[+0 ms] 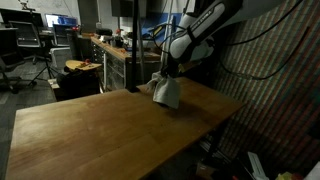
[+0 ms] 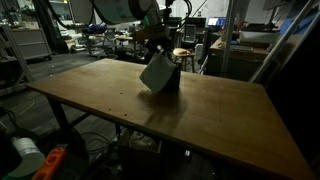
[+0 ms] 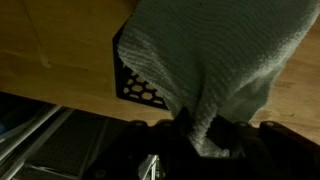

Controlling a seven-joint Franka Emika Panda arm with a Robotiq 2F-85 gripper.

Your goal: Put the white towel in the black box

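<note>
The towel moves down over the black box (image 2: 172, 80) (image 3: 135, 78) next and my gripper releases it there, since the cloth still hangs down in front of the box's side.
The white towel (image 1: 166, 93) hangs from my gripper (image 1: 163, 73) near the table's far edge. It also shows in an exterior view (image 2: 157, 71) and covers part of the wrist view (image 3: 215, 60), towards the upper right. My gripper (image 3: 200, 135) is shut on the towel's gathered top. The black box (image 3: 135, 78), with a honeycomb-patterned side, sits right behind and under the hanging towel; the towel covers most of it. In an exterior view the box (image 2: 172, 80) peeks out beside the cloth.
The wooden table (image 1: 100, 125) stretches wide toward the front. Its far edge lies just past the box (image 2: 215, 78). Workbenches, chairs and lab clutter (image 1: 95, 45) stand behind the table.
</note>
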